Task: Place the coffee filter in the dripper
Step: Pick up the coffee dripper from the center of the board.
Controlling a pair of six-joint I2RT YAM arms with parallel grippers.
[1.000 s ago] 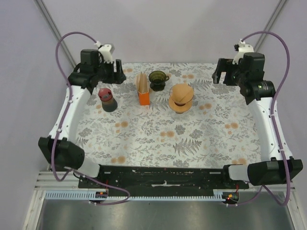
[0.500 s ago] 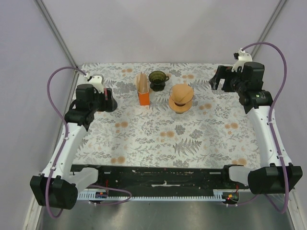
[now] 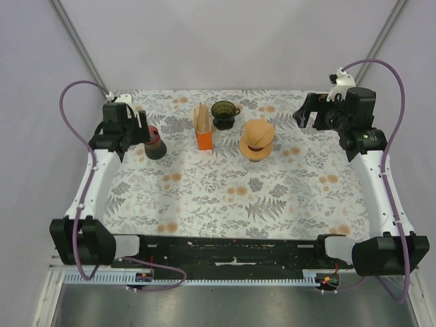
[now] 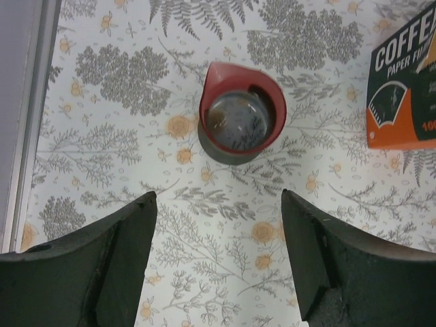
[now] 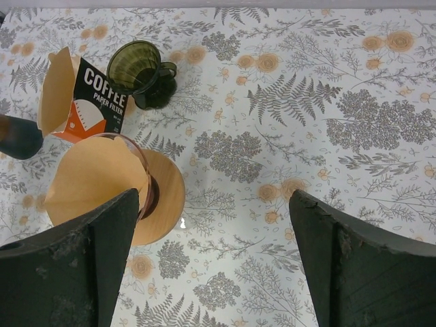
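The dark green coffee dripper is beyond the filter box. My left gripper should next move outward past that box, turning, and then go down onto the dripper's near rim (image 3: 221,118).
A brown paper coffee filter (image 3: 257,131) sits inside the glass dripper (image 3: 258,146) with the wooden collar at the table's middle back; in the right wrist view the filter (image 5: 92,177) fills the dripper (image 5: 163,197) at the left. An orange and black box of coffee filters (image 3: 203,127) stands left of it, also in the right wrist view (image 5: 88,102) and the left wrist view (image 4: 404,88). My left gripper (image 4: 218,204) is open and empty, above the cloth just near of a red-topped cup. My right gripper (image 5: 214,204) is open and empty, right of the dripper.
A red-topped dark cup (image 3: 153,142) stands at the back left, under my left gripper (image 3: 136,129), and shows in the left wrist view (image 4: 238,122). A dark green coffee dripper (image 3: 223,114) stands behind the filter box, also in the right wrist view (image 5: 139,71). The floral cloth (image 3: 238,197) covers the table.
My left arm swung down and left, and is now beside the red-topped cup. My right gripper shifted slightly. The filter, dripper and box have not moved.
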